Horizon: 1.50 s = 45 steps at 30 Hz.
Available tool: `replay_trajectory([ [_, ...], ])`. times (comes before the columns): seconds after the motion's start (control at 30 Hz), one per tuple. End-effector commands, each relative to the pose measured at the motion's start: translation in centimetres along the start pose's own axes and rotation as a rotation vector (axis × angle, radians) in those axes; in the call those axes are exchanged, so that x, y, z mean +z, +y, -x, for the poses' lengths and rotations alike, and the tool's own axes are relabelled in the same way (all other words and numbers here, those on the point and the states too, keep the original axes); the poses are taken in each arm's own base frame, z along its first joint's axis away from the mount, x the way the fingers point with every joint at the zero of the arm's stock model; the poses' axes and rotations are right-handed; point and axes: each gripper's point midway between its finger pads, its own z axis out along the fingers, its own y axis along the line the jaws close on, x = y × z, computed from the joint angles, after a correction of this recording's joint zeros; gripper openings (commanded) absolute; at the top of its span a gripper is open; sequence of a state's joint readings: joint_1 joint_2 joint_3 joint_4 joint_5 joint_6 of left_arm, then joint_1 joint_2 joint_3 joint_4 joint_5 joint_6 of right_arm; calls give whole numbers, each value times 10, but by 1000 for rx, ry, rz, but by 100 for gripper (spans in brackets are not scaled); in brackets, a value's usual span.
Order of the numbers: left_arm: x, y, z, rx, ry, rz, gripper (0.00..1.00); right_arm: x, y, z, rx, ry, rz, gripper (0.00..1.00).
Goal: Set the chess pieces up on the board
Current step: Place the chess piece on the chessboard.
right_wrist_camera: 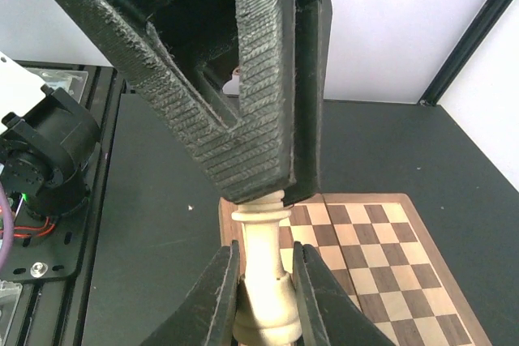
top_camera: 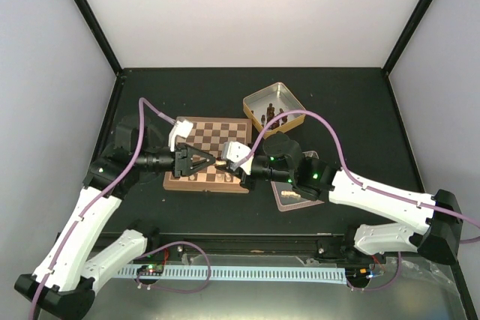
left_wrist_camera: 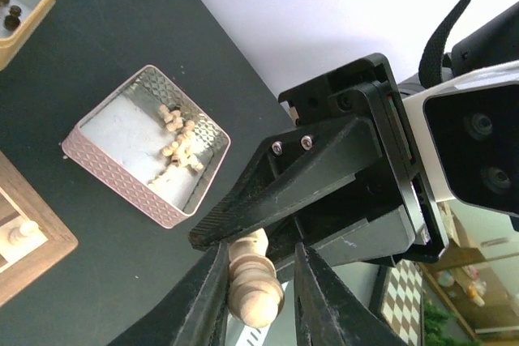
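Observation:
The near row's open square (top_camera: pixel 202 177) is empty between pieces, so my left gripper needs to turn downward next, lower the pale piece there and release it.
A pale cream chess piece (top_camera: pixel 220 162) hangs in the air over the board's (top_camera: pixel 217 134) near edge, between my two grippers. My right gripper (right_wrist_camera: pixel 263 307) is shut on its wide base (right_wrist_camera: pixel 263 297). My left gripper (left_wrist_camera: pixel 259 297) faces it from the other side. Its jaws stand around the piece's head (left_wrist_camera: pixel 255 281) with a gap on one side. In the top view the left gripper (top_camera: pixel 214 162) and the right gripper (top_camera: pixel 226 164) meet tip to tip. Several pale pieces (top_camera: pixel 196 176) stand along the board's near rows.
A pink tin (left_wrist_camera: pixel 122 180) with several loose pale pieces (left_wrist_camera: pixel 178 139) lies right of the board, partly under my right arm (top_camera: pixel 296 200). A gold tin (top_camera: pixel 255 103) with dark pieces sits behind the board on the right.

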<state>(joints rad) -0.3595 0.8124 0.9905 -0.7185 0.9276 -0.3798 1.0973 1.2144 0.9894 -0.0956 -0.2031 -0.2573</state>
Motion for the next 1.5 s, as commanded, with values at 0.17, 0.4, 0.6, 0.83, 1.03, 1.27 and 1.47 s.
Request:
replay_trajectory([
  [0.17,3,-3,-13,3,61,-52,12,4,-5,4,-14,-21,-20,9],
  [0.4,4,1,-11,11,58,-28,2,7,-12,1,15,2,-52,17],
  [0.6,-4,43,3,1,-11,248,1,7,-14,-19,67,58,-84,55],
  [0.83,-43,137,2,-113,-67,798,1,-1,-14,-32,178,17,-125,68],
  [1.03,-49,178,-12,-192,-59,947,2,-6,-43,-38,379,-18,-300,68],
  [1.27,-48,225,-40,-339,-71,999,2,-13,-69,-62,588,-3,-484,67],
  [1.47,-46,246,-51,-415,-52,1010,1,-27,-84,-74,621,-20,-564,67],
])
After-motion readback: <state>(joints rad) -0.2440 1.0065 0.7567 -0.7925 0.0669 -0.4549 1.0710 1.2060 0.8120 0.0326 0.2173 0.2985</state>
